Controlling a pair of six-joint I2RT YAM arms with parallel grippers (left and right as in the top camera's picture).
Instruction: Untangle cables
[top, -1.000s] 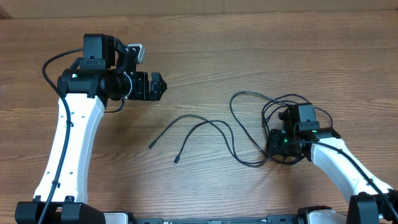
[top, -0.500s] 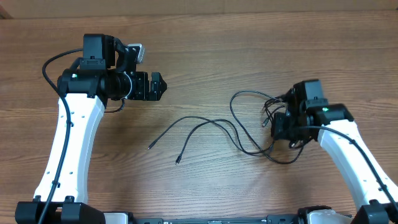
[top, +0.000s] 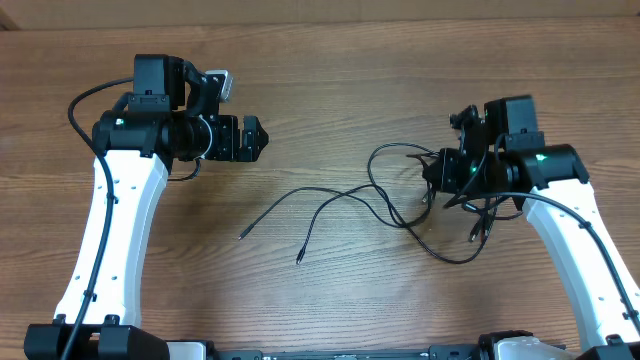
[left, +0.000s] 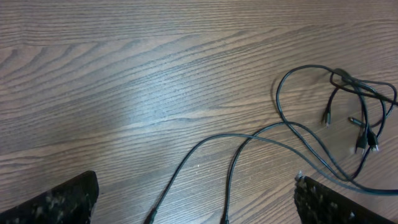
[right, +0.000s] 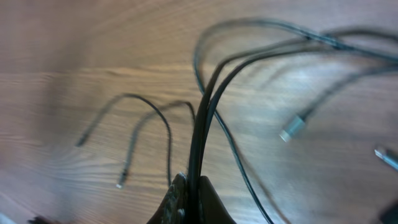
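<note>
The robot's right gripper has to pull back next and go over the bare tabletop to its right in the overhead view, so that it can let go of the one cable it holds clear of the tangle.
Thin black cables (top: 385, 208) lie tangled on the wooden table right of centre. Two loose ends trail left, with plug tips near the middle (top: 241, 236). My right gripper (top: 437, 172) is shut on one of the cables and holds it lifted above the table; in the right wrist view two strands (right: 202, 124) run up from between the closed fingers (right: 191, 190). Silver-tipped plugs (right: 292, 129) dangle nearby. My left gripper (top: 255, 138) is open and empty at the upper left, apart from the cables. The left wrist view shows the cables (left: 292, 134) between its spread fingers (left: 199, 199).
The wooden table (top: 330, 70) spreads bare around the cables. Both white arms reach in from the near edge, the left arm (top: 110, 220) at the left and the right arm (top: 570, 240) at the right.
My right gripper has lifted and moved away from me with the one cable in it. The loose ends have hardly moved. The left arm has not moved.
</note>
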